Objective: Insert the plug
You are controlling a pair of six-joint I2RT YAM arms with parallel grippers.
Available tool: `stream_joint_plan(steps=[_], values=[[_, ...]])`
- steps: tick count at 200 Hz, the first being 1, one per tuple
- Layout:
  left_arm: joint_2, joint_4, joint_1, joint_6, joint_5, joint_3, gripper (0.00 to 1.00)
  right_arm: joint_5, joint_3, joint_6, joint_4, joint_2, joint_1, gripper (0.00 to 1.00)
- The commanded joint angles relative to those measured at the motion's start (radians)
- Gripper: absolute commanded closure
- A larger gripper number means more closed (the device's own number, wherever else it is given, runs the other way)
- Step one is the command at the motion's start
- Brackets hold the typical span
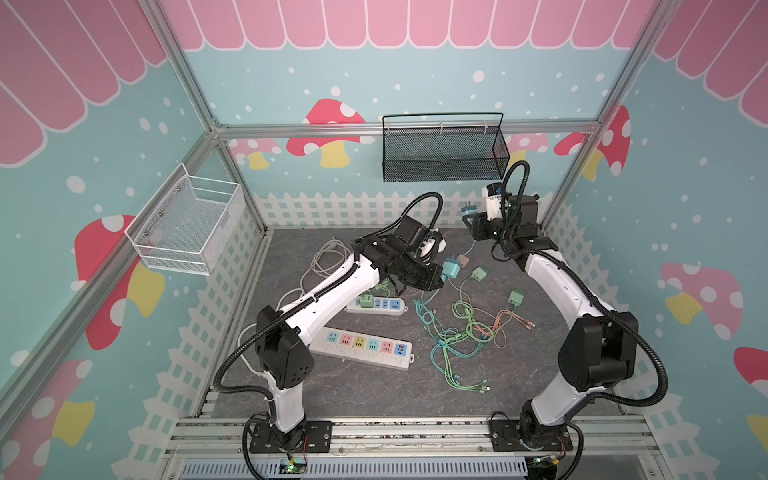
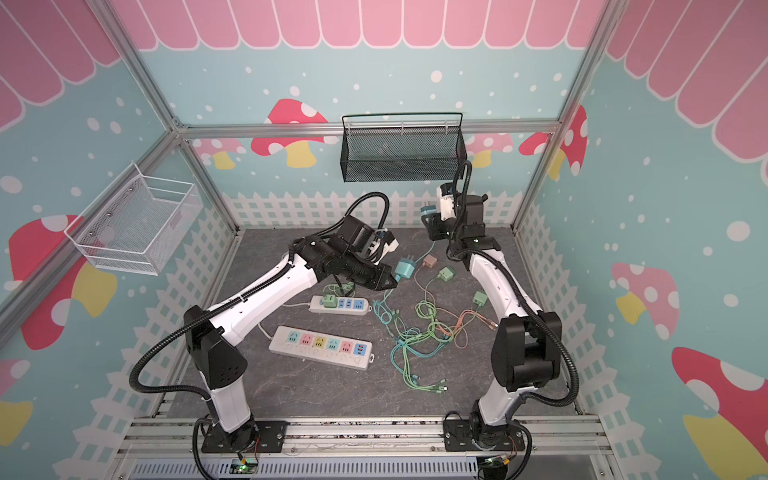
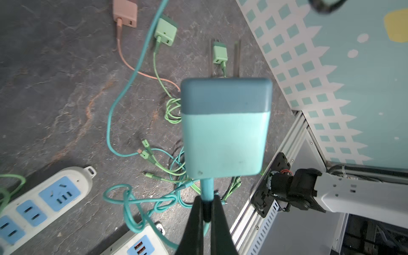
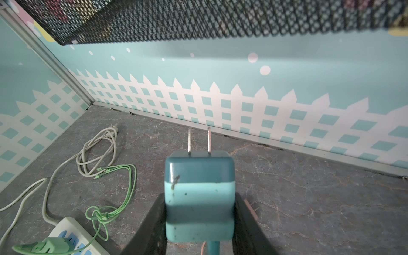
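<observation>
My left gripper needs to lower next toward the coiled green cable and let go of the plug's teal cable there, because that coil is below and ahead of my fingertips.
A teal two-tone plug hangs off the tip of my left gripper, which is shut on the plug's teal cable just behind the body. In both top views this plug is held above the mat's middle back. My right gripper is shut on the sides of a second teal plug, its two metal prongs pointing at the back wall. It is raised at the back right. A white power strip with coloured sockets lies in front.
A smaller strip with blue sockets carries a green plug. A pink plug, two green plugs and tangled cables lie on the mat. A black mesh basket hangs just above the right gripper; a white basket hangs at the left.
</observation>
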Motion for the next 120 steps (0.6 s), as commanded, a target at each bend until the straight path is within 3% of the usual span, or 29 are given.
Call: stream_joint_plan(steps=[1,75,109,120], values=[[0.024,0.048,-0.022,0.077,0.068,-0.008,1.00,-0.055,0.089,-0.051,-0.064,0.005,0.000,0.78],[0.247,0.128,-0.099,0.072,0.067,0.122,1.00,-0.017,0.095,-0.068,-0.104,-0.022,-0.001,0.77],[0.337,0.202,-0.124,-0.010,0.025,0.167,1.00,0.032,0.069,-0.066,-0.104,-0.044,-0.004,0.78],[0.350,0.229,-0.128,-0.037,0.019,0.163,0.93,0.043,0.062,-0.064,-0.104,-0.048,-0.006,0.78]])
